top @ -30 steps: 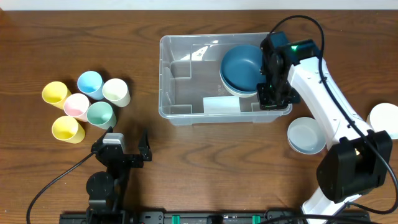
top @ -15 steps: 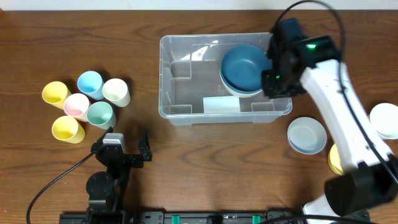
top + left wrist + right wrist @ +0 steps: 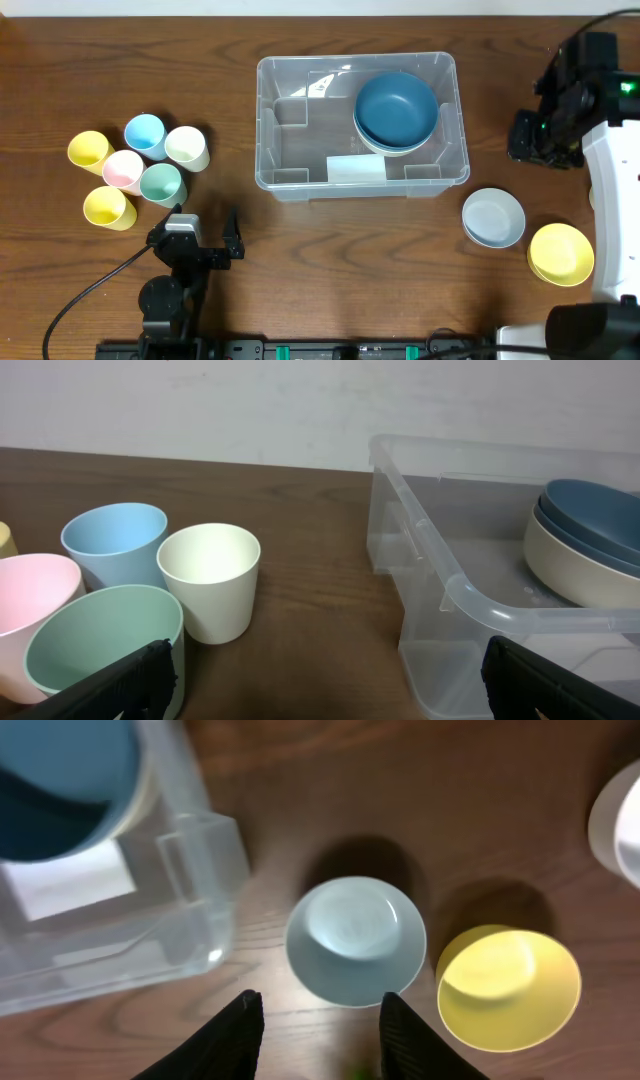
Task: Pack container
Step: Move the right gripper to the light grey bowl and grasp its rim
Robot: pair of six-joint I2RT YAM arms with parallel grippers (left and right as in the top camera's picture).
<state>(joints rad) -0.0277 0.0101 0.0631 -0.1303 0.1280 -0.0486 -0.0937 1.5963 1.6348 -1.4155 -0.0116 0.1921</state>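
I should next move my right gripper down and back onto the pale blue bowl's rim [image 3: 522,224] [image 3: 420,960] by the yellow bowl. That side of the pale blue bowl is below my right gripper, closer to my base.
The clear container [image 3: 264,120] stands at the table's middle back, with a dark blue bowl [image 3: 397,107] stacked on a cream bowl in its right half. My right gripper [image 3: 543,140] hovers to the right of the container, open and holding nothing. In the right wrist view its fingertips [image 3: 320,1020] stand apart just in front of a pale blue bowl [image 3: 355,940], with the container's corner [image 3: 190,870] to the left. My left gripper [image 3: 197,232] rests open near the front left. From the left wrist view [image 3: 325,685] the container's rim [image 3: 470,595] lies ahead on the right.
Several pastel cups [image 3: 145,165] cluster at the left, a cream one [image 3: 210,590] nearest the container. A pale blue bowl [image 3: 493,217] and a yellow bowl [image 3: 561,253] sit right of the container. A white bowl [image 3: 620,820] shows at the right wrist view's edge.
My right gripper opened, let go of the dark blue bowl's rim and drew out of the container to the right. The bowl stays in the container. The left arm has not moved.
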